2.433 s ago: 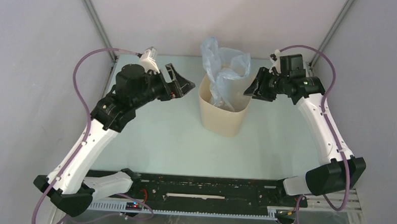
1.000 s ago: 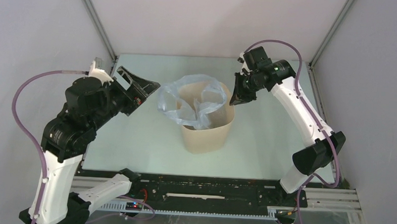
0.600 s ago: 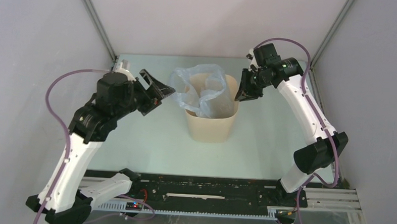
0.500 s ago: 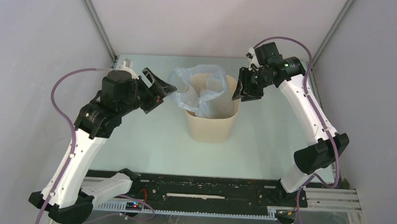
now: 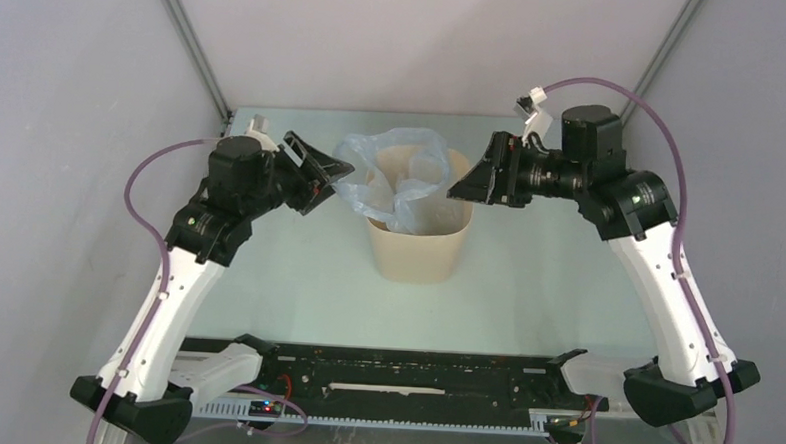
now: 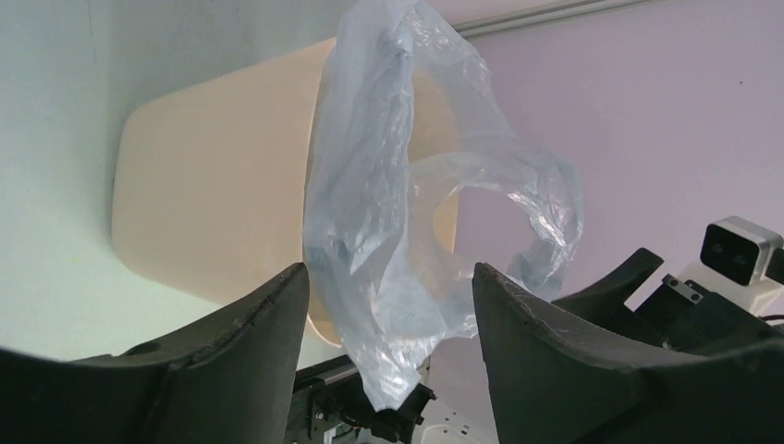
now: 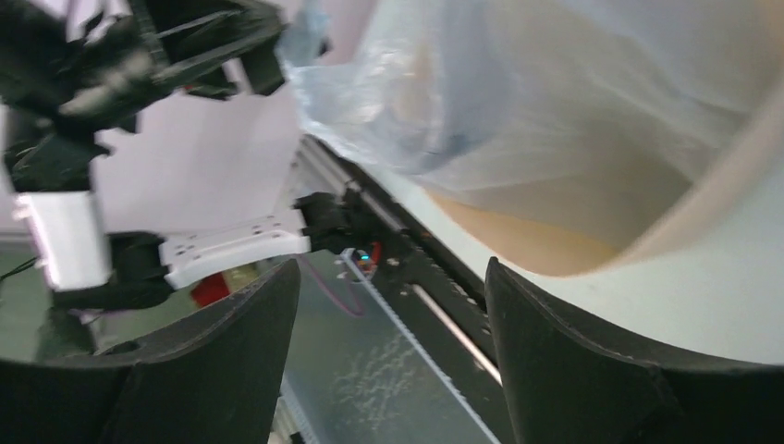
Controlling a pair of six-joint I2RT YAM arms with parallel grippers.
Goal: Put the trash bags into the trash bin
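Note:
The bag's folded edge is beyond my right gripper's open fingers. My right gripper needs to move over the bin's opening toward my left gripper, onto that edge.
The beige trash bin stands upright mid-table. The pale-blue trash bag sits partly inside it, its top draped over the bin's left and far rim. My left gripper is open just left of the bin, level with the rim; in the left wrist view the bag hangs between the spread jaws against the bin, with nothing gripped. My right gripper is open and empty at the bin's right rim; its wrist view shows the bag inside the bin.
Grey enclosure walls stand close on the left, right and back. A black rail with the arm bases runs along the near edge. The pale-green table top lies around the bin.
The bin and bag slid toward the near left, then a little way back toward mid-table. The left gripper has closed in on the bag's left side. The right arm has swung outward, its gripper staying at the bin's right rim.

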